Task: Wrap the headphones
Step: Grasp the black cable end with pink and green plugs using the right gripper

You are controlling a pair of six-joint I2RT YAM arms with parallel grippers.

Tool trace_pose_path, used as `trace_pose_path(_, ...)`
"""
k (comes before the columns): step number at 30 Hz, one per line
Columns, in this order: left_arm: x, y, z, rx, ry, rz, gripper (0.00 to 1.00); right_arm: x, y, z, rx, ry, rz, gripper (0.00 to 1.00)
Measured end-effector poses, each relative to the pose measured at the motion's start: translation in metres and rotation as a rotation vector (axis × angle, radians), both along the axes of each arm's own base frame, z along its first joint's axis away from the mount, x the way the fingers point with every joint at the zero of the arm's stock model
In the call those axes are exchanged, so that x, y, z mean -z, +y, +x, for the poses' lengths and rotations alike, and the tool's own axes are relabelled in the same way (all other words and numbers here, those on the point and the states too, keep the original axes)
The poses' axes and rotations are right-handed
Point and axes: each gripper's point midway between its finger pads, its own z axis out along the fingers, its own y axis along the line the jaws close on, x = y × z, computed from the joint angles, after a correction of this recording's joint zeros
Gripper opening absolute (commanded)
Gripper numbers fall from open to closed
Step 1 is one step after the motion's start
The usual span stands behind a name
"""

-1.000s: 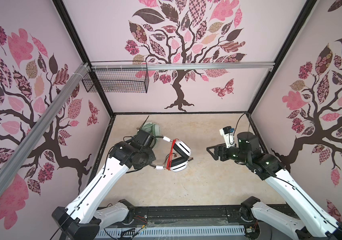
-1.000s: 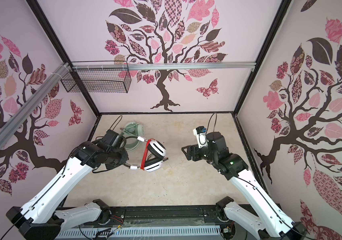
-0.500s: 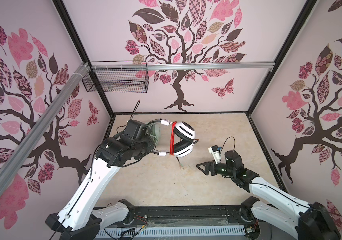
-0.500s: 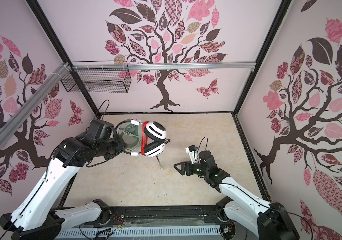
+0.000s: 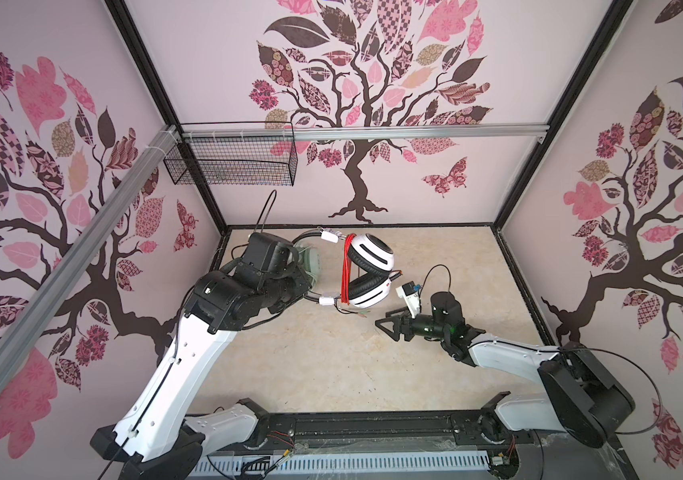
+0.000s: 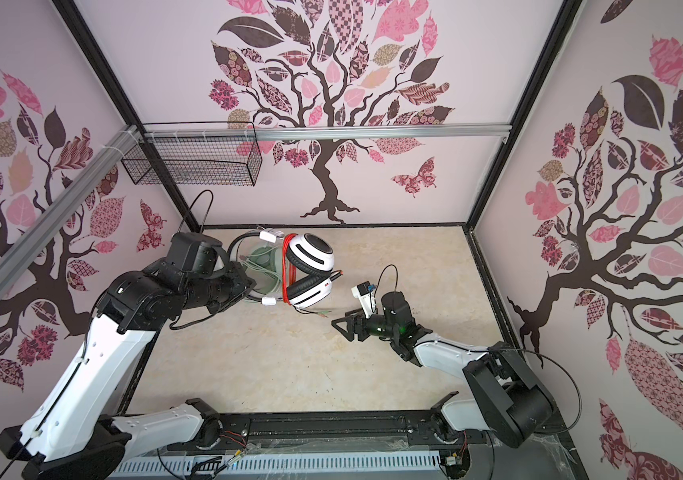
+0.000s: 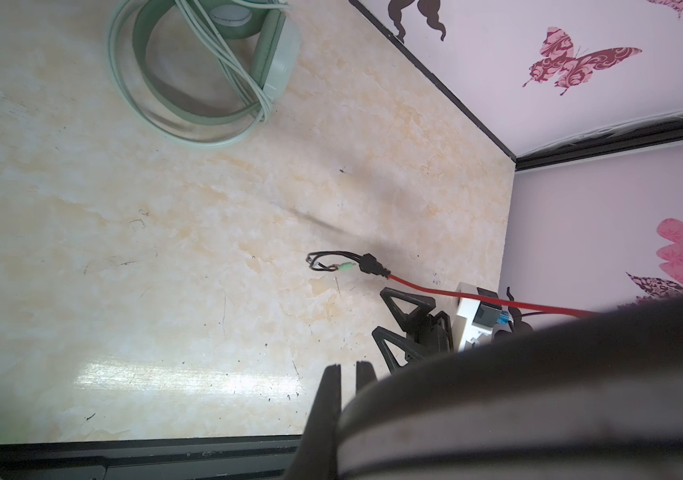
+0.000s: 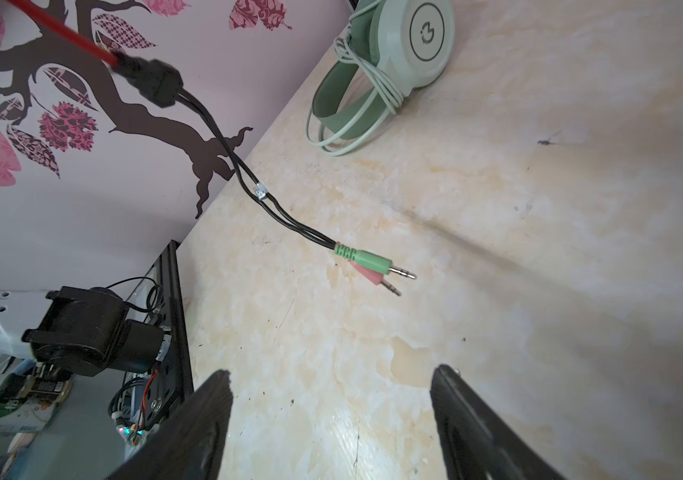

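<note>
My open right gripper moves across toward the dangling cable end next and brings its fingers around the green and pink plugs, because that cable end hangs loose.
My left gripper (image 5: 308, 291) (image 6: 250, 286) is shut on the thin black headband (image 7: 539, 395) of the white-and-black headphones (image 5: 371, 259) (image 6: 310, 253) and holds them up off the table. Their orange-red cable (image 5: 346, 270) (image 6: 287, 270) is coiled round the headband; its end with the green and pink plugs (image 8: 368, 266) (image 7: 344, 268) hangs in the air above the table. My right gripper (image 5: 385, 328) (image 6: 341, 328) (image 8: 331, 374) is open and low, just right of the plugs, holding nothing. The mint-green headphones (image 6: 265, 266) (image 7: 206, 62) (image 8: 393, 54), cable wound round them, lie at the back left, partly hidden behind the left arm.
A black wire basket (image 5: 231, 162) hangs from the rail on the back wall, left. Patterned walls close in three sides. A black rail (image 5: 373, 428) with both arm bases runs along the table's front edge.
The left arm has lifted the white-and-black headphones off the table and toward the back. The right arm has dropped low and moved left and nearer the front, just right of the hanging cable end.
</note>
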Motion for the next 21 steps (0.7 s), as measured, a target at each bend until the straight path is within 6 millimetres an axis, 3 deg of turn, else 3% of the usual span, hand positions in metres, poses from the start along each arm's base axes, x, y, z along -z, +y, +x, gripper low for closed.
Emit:
trace_pose_path(2,-0.001,0.000,0.000,0.002,-0.003,0.000,0.00,-0.002,0.007,0.003,-0.001,-0.020,-0.025,0.73)
trace_pose_path(4,-0.002,0.000,0.000,0.002,-0.002,0.002,0.00,-0.001,0.014,0.000,-0.010,-0.057,-0.068,0.77)
trace_pose_path(10,0.000,0.000,0.001,0.003,0.004,0.012,0.00,0.014,0.037,-0.025,-0.105,-0.217,-0.218,0.78)
trace_pose_path(16,0.001,0.001,0.000,0.003,0.010,0.016,0.00,0.026,0.035,-0.012,-0.079,-0.272,-0.292,0.76)
trace_pose_path(21,0.001,0.001,0.000,0.003,0.010,0.016,0.00,0.023,0.047,-0.006,-0.098,-0.275,-0.280,0.70)
